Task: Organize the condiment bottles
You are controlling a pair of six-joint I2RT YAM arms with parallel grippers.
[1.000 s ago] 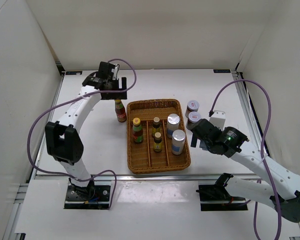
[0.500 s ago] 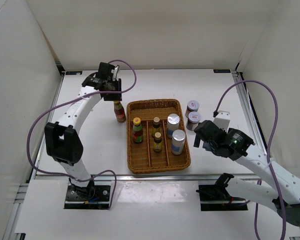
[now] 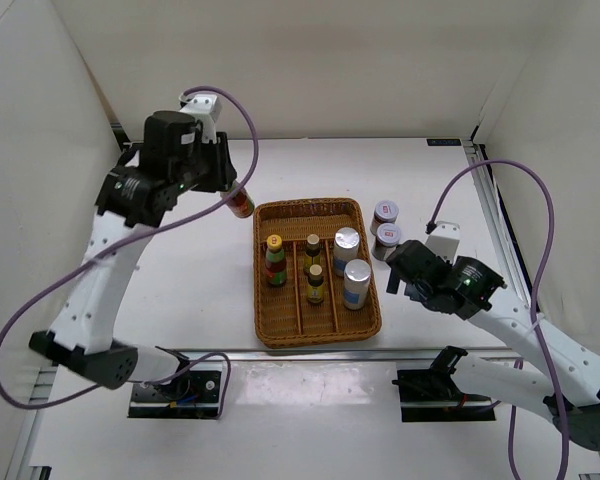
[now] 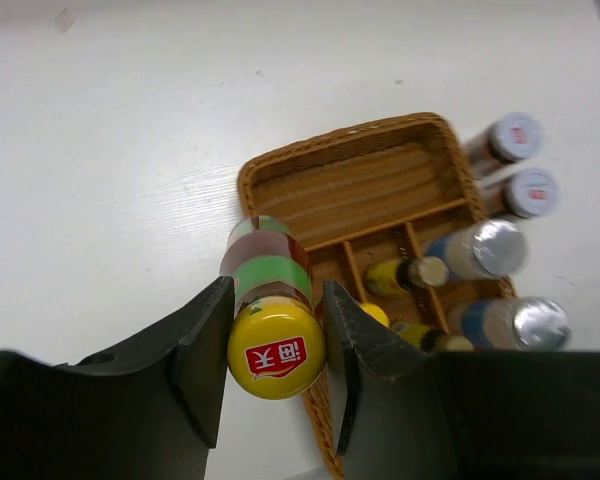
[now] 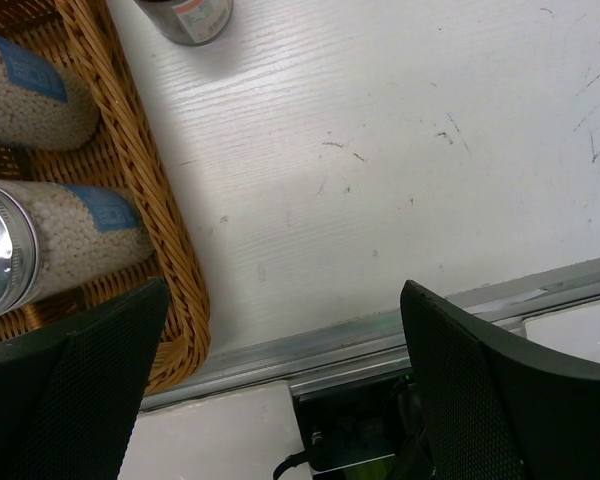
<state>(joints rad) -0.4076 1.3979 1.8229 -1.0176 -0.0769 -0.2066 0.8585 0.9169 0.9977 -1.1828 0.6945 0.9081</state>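
The near end of the second red sauce bottle's section of the tray is empty, so my left gripper should move back and down to release its bottle there.
My left gripper is shut on a red sauce bottle just under its yellow cap. In the top view that gripper holds the bottle tilted in the air beside the far left corner of the wicker tray. Inside the tray stand a second red sauce bottle, two dark brown bottles and two silver-topped shakers. Two white-lidded jars stand on the table right of the tray. My right gripper hangs open by the tray's right side, holding nothing.
The right wrist view shows the tray's right rim, both shakers, one jar and the table's metal front rail. White walls enclose the table on three sides.
My left gripper closed on the red sauce bottle standing left of the tray, and the arm lifted it off the table. The right arm shifted only slightly.
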